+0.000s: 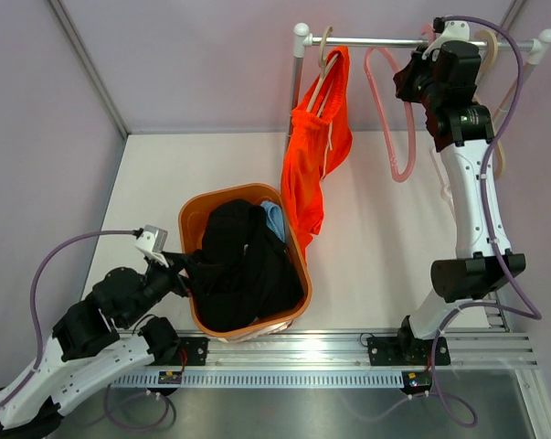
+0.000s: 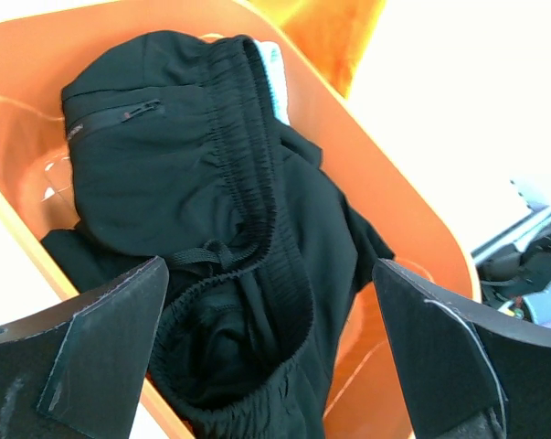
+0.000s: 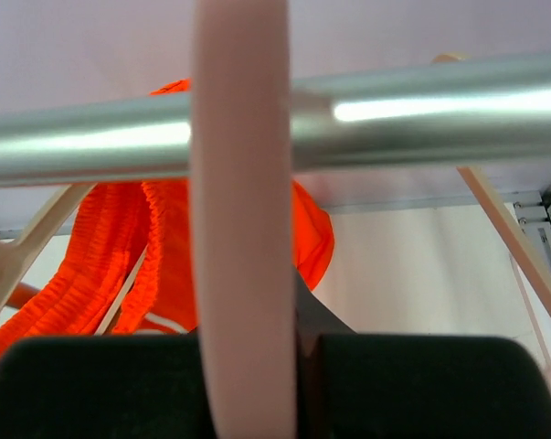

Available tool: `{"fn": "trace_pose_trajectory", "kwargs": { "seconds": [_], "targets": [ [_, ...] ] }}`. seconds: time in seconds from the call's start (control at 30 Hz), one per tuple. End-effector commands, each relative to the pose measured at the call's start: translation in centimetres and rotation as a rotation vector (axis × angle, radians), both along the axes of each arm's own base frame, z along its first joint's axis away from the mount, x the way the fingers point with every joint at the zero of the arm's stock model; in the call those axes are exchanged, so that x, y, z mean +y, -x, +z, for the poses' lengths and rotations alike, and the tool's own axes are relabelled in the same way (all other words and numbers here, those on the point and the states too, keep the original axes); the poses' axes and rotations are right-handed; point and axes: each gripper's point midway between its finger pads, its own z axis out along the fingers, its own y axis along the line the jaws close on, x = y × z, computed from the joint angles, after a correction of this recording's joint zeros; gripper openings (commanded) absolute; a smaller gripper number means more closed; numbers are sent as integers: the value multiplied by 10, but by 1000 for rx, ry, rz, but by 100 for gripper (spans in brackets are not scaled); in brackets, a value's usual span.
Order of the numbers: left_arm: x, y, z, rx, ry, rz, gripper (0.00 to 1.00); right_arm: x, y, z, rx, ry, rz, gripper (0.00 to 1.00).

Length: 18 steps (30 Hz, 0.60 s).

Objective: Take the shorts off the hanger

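Observation:
The bare hangers hang to the right of my right gripper in the top view. I will slide it toward them and release the pink hanger, which is also bare.
The bright orange shorts (image 1: 307,174) hang from a beige hanger (image 1: 323,57) at the left end of the rack's metal rod (image 1: 376,41); they also show in the right wrist view (image 3: 92,265). The black shorts (image 1: 238,265) lie in the orange basket (image 1: 197,210), over the light blue shorts (image 1: 275,219), of which only a corner shows. My left gripper (image 1: 185,265) is open and empty above the basket's near left rim; the left wrist view shows its open gripper (image 2: 268,274) over the black shorts (image 2: 165,155). My right gripper (image 1: 424,57) is shut on the bare pink hanger (image 1: 401,176) at its hook (image 3: 243,229) on the rod (image 3: 439,119).
More bare hangers hang at the rod's right end (image 1: 490,46), behind my right arm. The rack's white left post (image 1: 299,55) stands beside the orange shorts. The basket's wall (image 2: 376,183) lies under my left fingers. A metal rail (image 1: 348,352) runs along the near edge.

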Motion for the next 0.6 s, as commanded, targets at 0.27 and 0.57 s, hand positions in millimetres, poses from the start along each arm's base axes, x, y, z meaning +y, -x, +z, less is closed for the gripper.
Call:
{"fn": "trace_pose_trajectory", "kwargs": {
  "seconds": [0.27, 0.57],
  "targets": [
    [-9, 14, 16, -54, 87, -94, 99, -17, -44, 17, -139, 139, 6, 0],
    [-9, 16, 17, -59, 97, -101, 99, -46, -54, -20, -82, 154, -95, 0]
  ]
}}
